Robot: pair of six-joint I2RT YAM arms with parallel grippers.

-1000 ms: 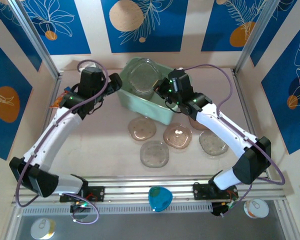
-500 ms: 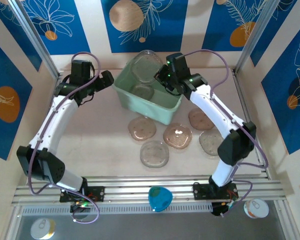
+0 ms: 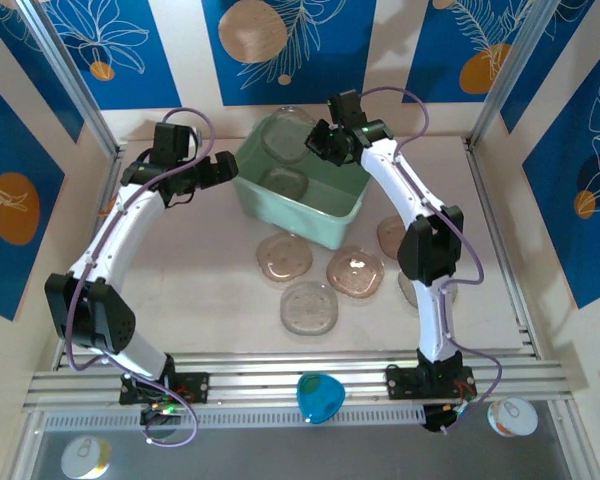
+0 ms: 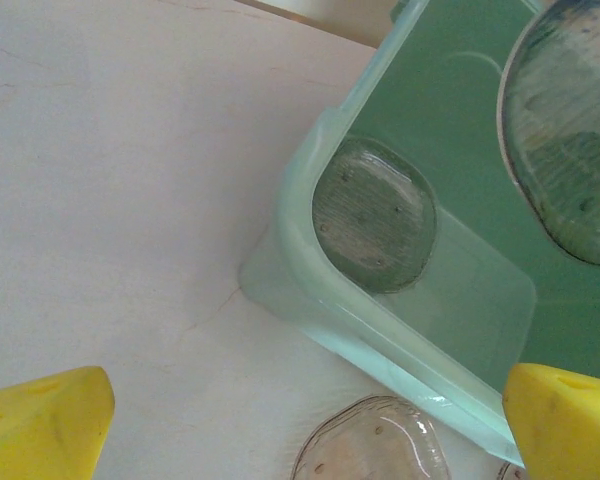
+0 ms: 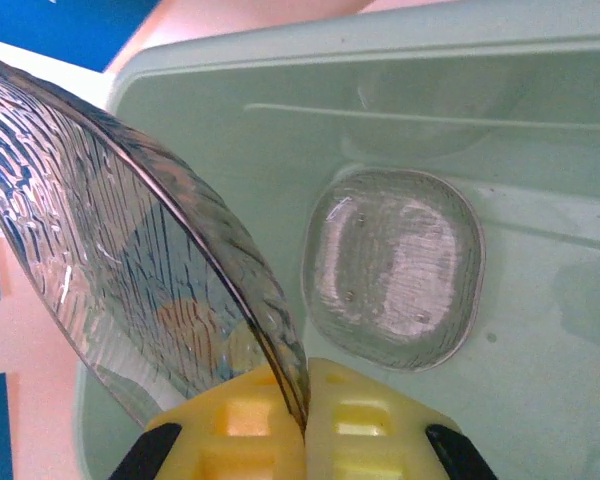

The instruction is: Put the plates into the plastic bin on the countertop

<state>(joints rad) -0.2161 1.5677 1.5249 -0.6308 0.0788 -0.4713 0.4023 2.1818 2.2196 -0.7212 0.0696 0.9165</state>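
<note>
I need to lower the plate in my right gripper onto the plate on the bin's bottom next and let go of the ribbed plate's rim. The plate on the bottom lies flat and uncovered below.
The mint-green plastic bin (image 3: pixel 325 215) stands at the back middle of the countertop (image 3: pixel 210 270). One clear plate (image 3: pixel 285 183) lies flat on its floor (image 5: pixel 395 265) (image 4: pixel 373 215). My right gripper (image 3: pixel 320 142) (image 5: pixel 305 405) is shut on the rim of a clear ribbed plate (image 3: pixel 285 132) (image 5: pixel 130 250), holding it tilted over the bin's far side. My left gripper (image 3: pixel 217 170) (image 4: pixel 300 430) hangs open beside the bin's left corner, holding nothing. Three plates (image 3: pixel 284 258) (image 3: pixel 355 271) (image 3: pixel 309 307) lie in front of the bin. Two more (image 3: pixel 392 235) (image 3: pixel 412 288) are partly hidden by the right arm.
Metal frame posts (image 3: pixel 80 95) (image 3: pixel 505 80) stand at the back corners, and a rail (image 3: pixel 300 375) runs along the near edge. A blue object (image 3: pixel 318 397) sits on the rail. The right arm's elbow (image 3: pixel 425 250) reaches over the plates on the right.
My right gripper has carried the clear plate down and back, toward the bin's far side. My left gripper has shifted slightly beside the bin's left corner.
</note>
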